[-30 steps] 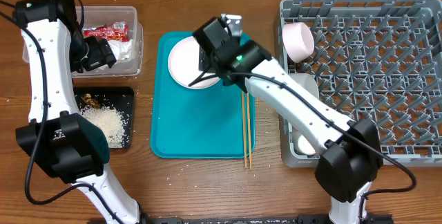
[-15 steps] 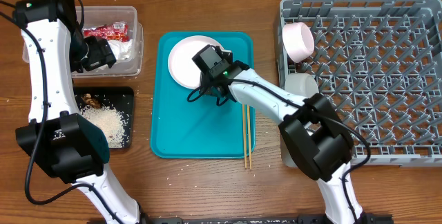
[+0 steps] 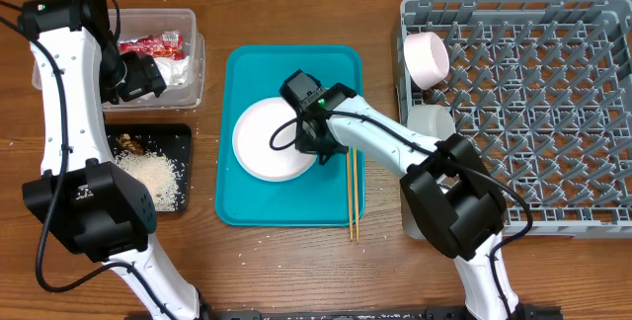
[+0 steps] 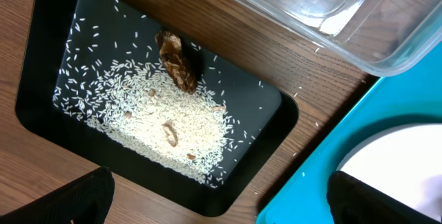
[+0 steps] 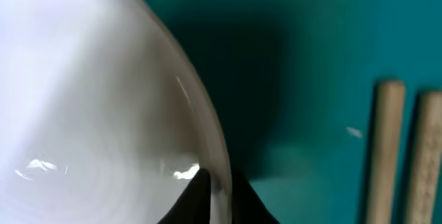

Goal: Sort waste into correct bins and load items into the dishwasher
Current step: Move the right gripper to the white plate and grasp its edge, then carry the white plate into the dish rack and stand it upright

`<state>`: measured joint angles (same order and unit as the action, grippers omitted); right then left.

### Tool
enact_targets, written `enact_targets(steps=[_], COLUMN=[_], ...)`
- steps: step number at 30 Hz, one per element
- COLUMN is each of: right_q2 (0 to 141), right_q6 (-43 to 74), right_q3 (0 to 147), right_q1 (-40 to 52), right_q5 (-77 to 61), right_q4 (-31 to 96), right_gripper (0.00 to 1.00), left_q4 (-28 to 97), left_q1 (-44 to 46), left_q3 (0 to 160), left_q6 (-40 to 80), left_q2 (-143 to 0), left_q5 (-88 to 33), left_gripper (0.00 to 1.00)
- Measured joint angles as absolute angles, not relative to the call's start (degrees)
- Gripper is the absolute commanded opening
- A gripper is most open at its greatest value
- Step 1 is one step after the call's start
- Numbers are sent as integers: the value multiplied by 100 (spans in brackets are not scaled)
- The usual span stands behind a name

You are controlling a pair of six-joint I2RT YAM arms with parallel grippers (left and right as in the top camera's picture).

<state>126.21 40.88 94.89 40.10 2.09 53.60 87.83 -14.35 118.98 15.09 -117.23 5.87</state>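
My right gripper should next go up, tilt the plate (image 3: 265, 142) upright over the grey dish rack, then lower it and let go of it there, because slots beside the pinkish-white bowl are empty.
The round pale plate (image 3: 265, 142) lies on the teal tray (image 3: 247, 206). My right gripper (image 3: 318, 148) is shut on its right rim. In the right wrist view the rim (image 5: 207, 137) passes between the two dark fingertips of the gripper (image 5: 219, 184). The two wooden chopsticks (image 3: 352, 192) (image 5: 387, 148) lie just right of the plate. My left gripper (image 4: 228, 202) hangs open at the back left, holding nothing. The black tray holds the rice (image 4: 148, 117) and the brown lump (image 4: 178, 61).
The clear tub (image 3: 195, 58) at the back left holds the red-and-white wrapper (image 3: 153, 45) and the napkin (image 3: 183, 71). The grey dish rack (image 3: 513, 6) fills the right side, with a pinkish-white bowl (image 3: 427, 58) at its left edge and a pale bowl (image 3: 433, 122) below that.
My right gripper came down and shut on the plate's rim. The plate has slid from the tray's back left toward its middle. The left arm has not moved.
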Motion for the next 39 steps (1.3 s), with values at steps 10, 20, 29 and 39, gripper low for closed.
enact_targets(steps=[10, 20, 29, 39], right_q2=[12558, 10827, 9026, 9776], right_q6=[3603, 2790, 2517, 2126], right_q3=[9695, 10943, 11249, 10549], right_q1=[3900, 3186, 2255, 1662], right_q5=[45, 1680, 4797, 6344], right_q4=[5940, 7491, 8141, 7572], right_gripper=[4, 4, 4, 4], left_q4=[8783, 8788, 8785, 8785], left_q1=[-1435, -1435, -1435, -1435], left_q3=[11898, 11898, 11898, 11898], left_q6=[1509, 1509, 1511, 1509], left_q2=[-11723, -11723, -11723, -11723], left_q5=[587, 585, 587, 587], left_gripper=[100, 100, 100, 100])
